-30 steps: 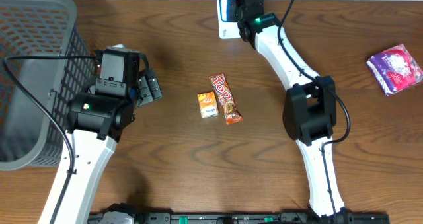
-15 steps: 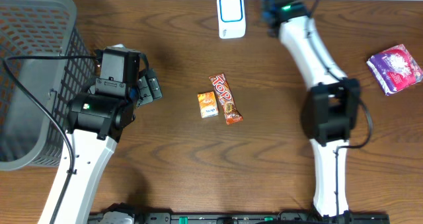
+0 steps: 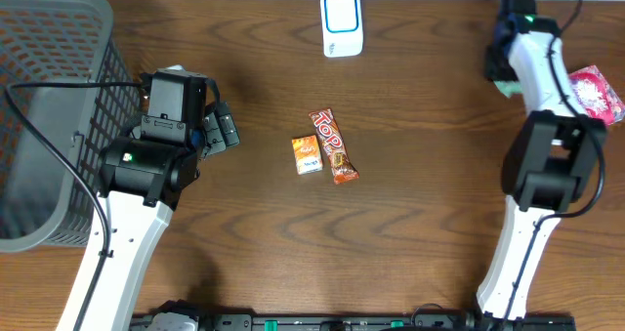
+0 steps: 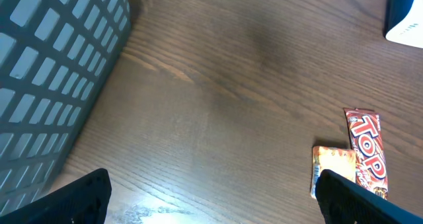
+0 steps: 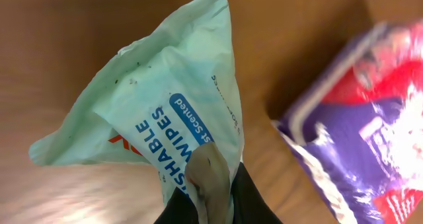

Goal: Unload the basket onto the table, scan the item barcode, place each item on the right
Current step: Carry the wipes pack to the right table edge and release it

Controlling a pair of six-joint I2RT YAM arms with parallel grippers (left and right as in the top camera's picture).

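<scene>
I will move my right gripper slightly back, then release the wipes beside the purple and pink packet.
My right gripper (image 5: 211, 192) is shut on a pale green wipes packet (image 5: 165, 108), pinching its edge. In the overhead view that gripper (image 3: 501, 69) is at the far right of the table, with the green packet (image 3: 500, 79) showing just under it. The white and blue scanner (image 3: 342, 23) stands at the back middle, well to its left. My left gripper (image 4: 215, 207) is open over bare wood, with nothing between its fingers; from overhead it (image 3: 221, 132) sits left of centre.
A purple and pink packet (image 3: 596, 92) lies right beside the held wipes, seen close in the right wrist view (image 5: 360, 135). An orange sachet (image 3: 307, 155) and a Top bar (image 3: 334, 145) lie mid-table. A grey basket (image 3: 49, 106) fills the left side.
My right arm has swung from the scanner at the back middle across to the far right, carrying the wipes packet. The left arm has not moved.
</scene>
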